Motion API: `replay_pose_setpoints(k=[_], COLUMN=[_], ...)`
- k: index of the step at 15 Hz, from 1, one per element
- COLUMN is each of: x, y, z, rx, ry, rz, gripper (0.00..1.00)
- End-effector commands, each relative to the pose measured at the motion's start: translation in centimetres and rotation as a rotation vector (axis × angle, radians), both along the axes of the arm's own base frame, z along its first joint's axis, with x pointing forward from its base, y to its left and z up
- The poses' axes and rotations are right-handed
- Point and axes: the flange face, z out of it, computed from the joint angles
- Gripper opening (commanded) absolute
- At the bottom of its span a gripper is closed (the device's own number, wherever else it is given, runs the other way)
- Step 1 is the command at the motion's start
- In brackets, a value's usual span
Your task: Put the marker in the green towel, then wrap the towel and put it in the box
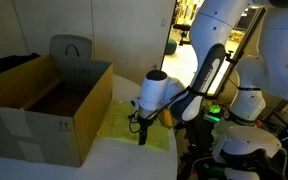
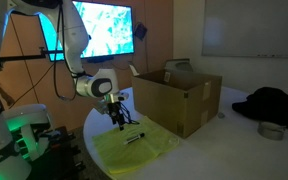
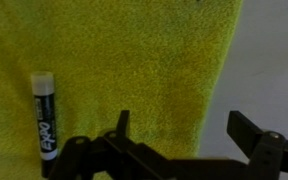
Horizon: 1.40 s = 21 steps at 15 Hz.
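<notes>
The gripper lowers onto the green towel's edge (image 3: 203,128) beside the marker (image 3: 45,112) next and closes on the towel, because that edge runs between my open fingers.
The green towel (image 3: 114,70) lies flat on the white table, also seen in both exterior views (image 1: 124,128) (image 2: 134,150). The marker (image 3: 45,112), black with a white cap end, lies on the towel; in an exterior view it shows as a small dark stick (image 2: 134,138). My gripper (image 3: 184,130) is open and empty, hovering just above the towel's edge (image 1: 141,130) (image 2: 119,122), to the side of the marker. The brown cardboard box (image 1: 44,105) (image 2: 179,98) stands open beside the towel.
A grey office chair (image 1: 72,48) stands behind the box. A dark cloth (image 2: 274,103) and a small round tin (image 2: 271,130) lie on the table past the box. The table's edge (image 1: 174,160) runs close by the towel.
</notes>
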Motion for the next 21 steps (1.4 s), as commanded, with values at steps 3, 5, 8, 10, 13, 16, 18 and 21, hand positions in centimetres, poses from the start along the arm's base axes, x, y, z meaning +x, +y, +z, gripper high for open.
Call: replay_pose_setpoints(k=[3,5,8,10,13,16,18,21], x=[-0.4,-0.5,-0.5,-0.4,-0.4,-0.4,-0.5,-0.9], y=[0.1,-0.4,-0.8,-0.7,-0.7,-0.9,-1.1,-1.3], z=[-1.9,-2.5,-3.1,-3.1,-2.7,-1.9,-1.0,0.2], rx=[0.042,0.045,0.054,0.064,0.074,0.068,0.065,0.068], ry=[0.026,0.043,0.063,0.067,0.068,0.06,0.051,0.048], rz=[0.004,-0.005,-0.01,-0.008,-0.002,0.005,0.01,0.008], gripper=[1.0,1.0,0.89,0.67,0.44,0.21,0.05,0.03])
